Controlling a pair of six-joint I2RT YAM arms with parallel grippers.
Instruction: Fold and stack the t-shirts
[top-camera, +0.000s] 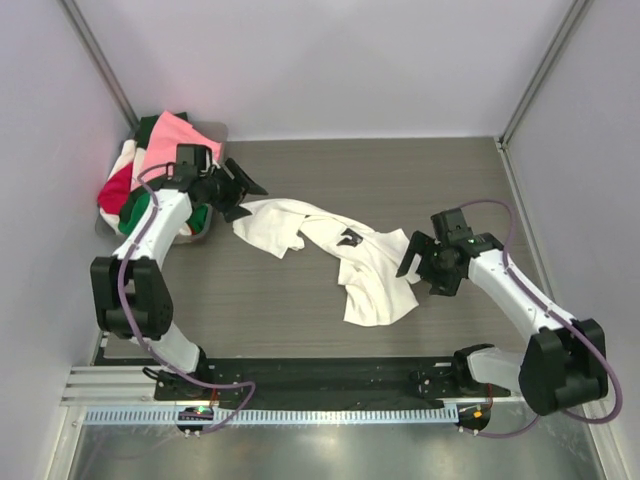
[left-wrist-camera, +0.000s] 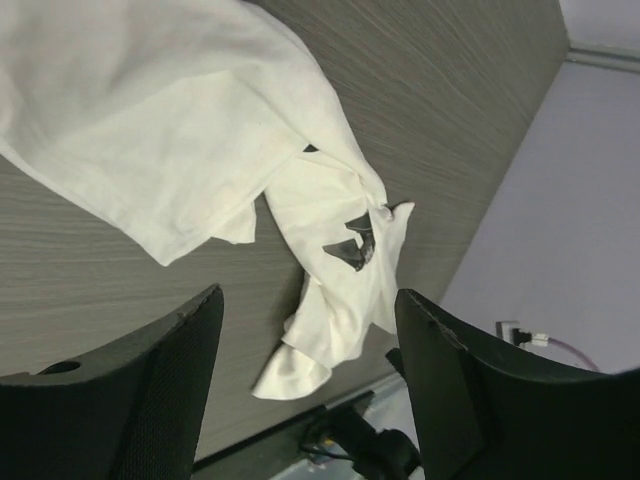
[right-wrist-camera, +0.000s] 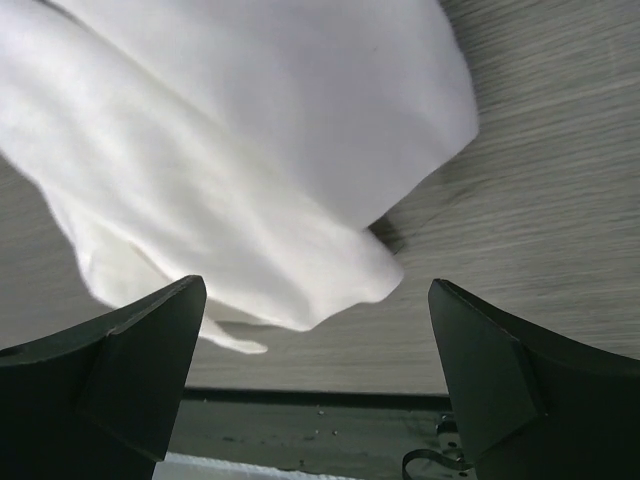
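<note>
My right gripper turns and goes down toward the right in its wrist view next, to the t-shirt's rounded corner, which juts onto bare table.
A white t-shirt lies crumpled and stretched across the middle of the table, with a small dark mark near its centre. It shows again in the left wrist view and the right wrist view. My left gripper hovers open just above the shirt's left end, nothing between its fingers. At the shirt's right edge my right gripper stands open, empty as well. More t-shirts, pink, red, green and white, are heaped at the back left.
The heap rests in a shallow grey tray by the left wall. Grey walls close in the table on three sides. A black rail with the arm bases runs along the near edge.
</note>
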